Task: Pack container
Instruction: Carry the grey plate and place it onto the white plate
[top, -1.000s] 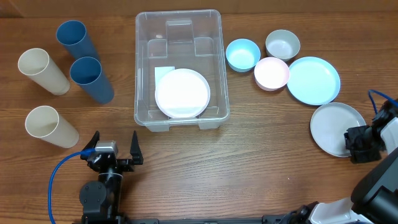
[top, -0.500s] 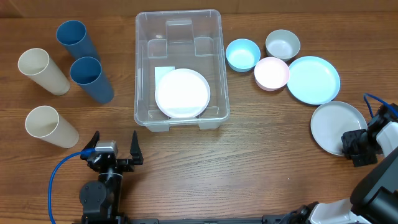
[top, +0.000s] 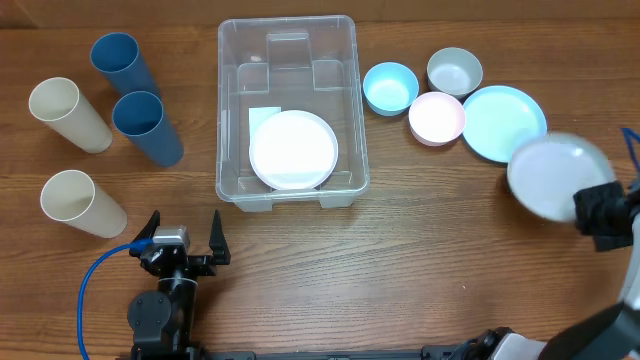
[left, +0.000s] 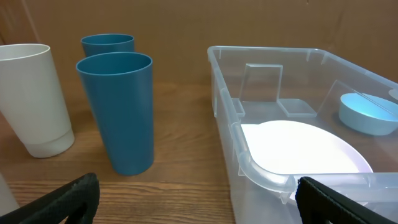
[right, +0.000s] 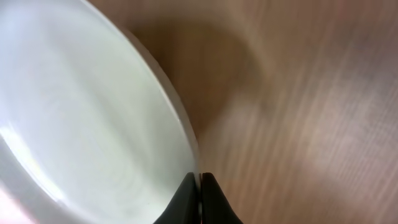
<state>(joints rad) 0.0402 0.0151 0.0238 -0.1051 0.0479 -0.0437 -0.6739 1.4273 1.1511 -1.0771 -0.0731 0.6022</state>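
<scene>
The white plate is in the container. I should move my right gripper to the left in the overhead view, over that plate, and release there to stack one plate on the other.
The clear container stands at the table's back middle with one white plate in it; it also shows in the left wrist view. My right gripper is shut on the rim of a grey-white plate and holds it lifted and tilted above the table at the far right; the plate fills the right wrist view with the jaws pinched on its edge. My left gripper is open and empty, low in front of the container.
Two blue cups and two cream cups stand left of the container. A blue bowl, a grey bowl, a pink bowl and a light blue plate lie to its right.
My right gripper has closed on the grey-white plate's rim and lifted it off the table, up and slightly back. The left arm has not moved.
</scene>
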